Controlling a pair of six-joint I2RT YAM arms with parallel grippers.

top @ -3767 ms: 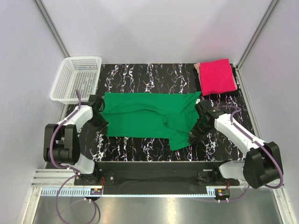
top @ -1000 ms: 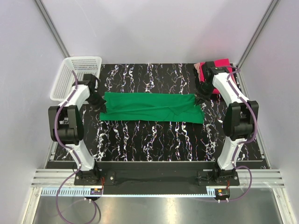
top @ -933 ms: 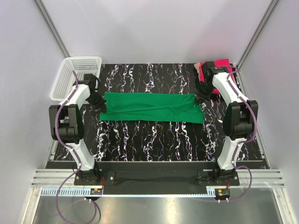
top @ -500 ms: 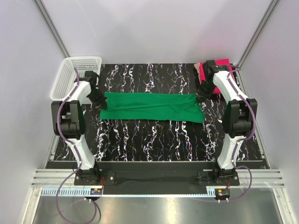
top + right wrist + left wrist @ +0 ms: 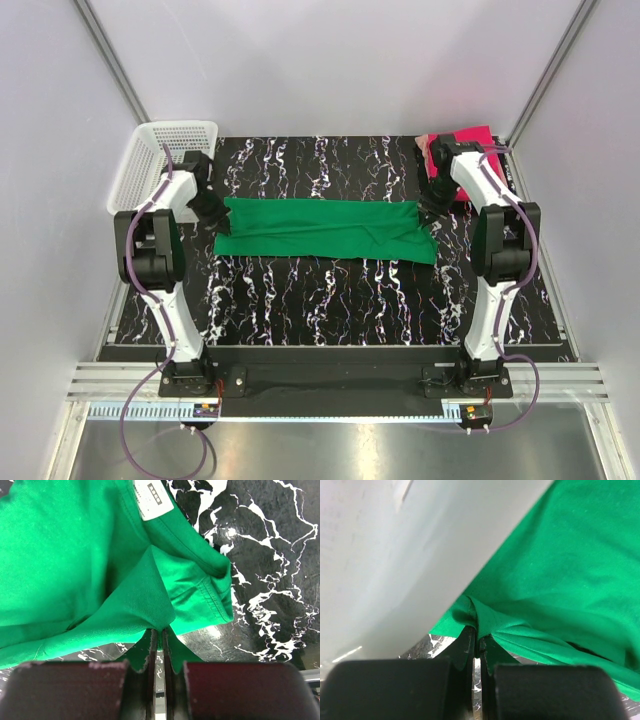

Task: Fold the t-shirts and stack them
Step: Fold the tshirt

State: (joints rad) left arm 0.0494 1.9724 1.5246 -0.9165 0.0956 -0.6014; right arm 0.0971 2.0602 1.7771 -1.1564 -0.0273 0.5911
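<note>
The left gripper carries the pinched cloth outward toward the green t-shirt's far edge [image 5: 242, 200] next and releases it, since the cloth still stops short of it.
The green t-shirt [image 5: 325, 229] lies folded into a long band across the far half of the black marbled table [image 5: 330, 300]. My left gripper [image 5: 212, 208] is shut on its left end, a pinch of green cloth [image 5: 477, 622] caught between the fingertips [image 5: 469, 637]. My right gripper [image 5: 430, 207] is shut on its right end, where the cloth [image 5: 155, 615] bunches into the jaws. A white neck label [image 5: 150, 497] shows there. The pink t-shirt [image 5: 470, 150] sits folded at the far right corner, partly hidden behind the right arm.
A white mesh basket [image 5: 160, 165] stands at the far left, its wall [image 5: 395, 555] close beside the left gripper. Both arms reach far out along the table's two sides. Grey walls close in the workspace.
Both grippers have carried the near edge of the green t-shirt up and over to the far side, folding it into a band; in the last second the band has barely moved.
</note>
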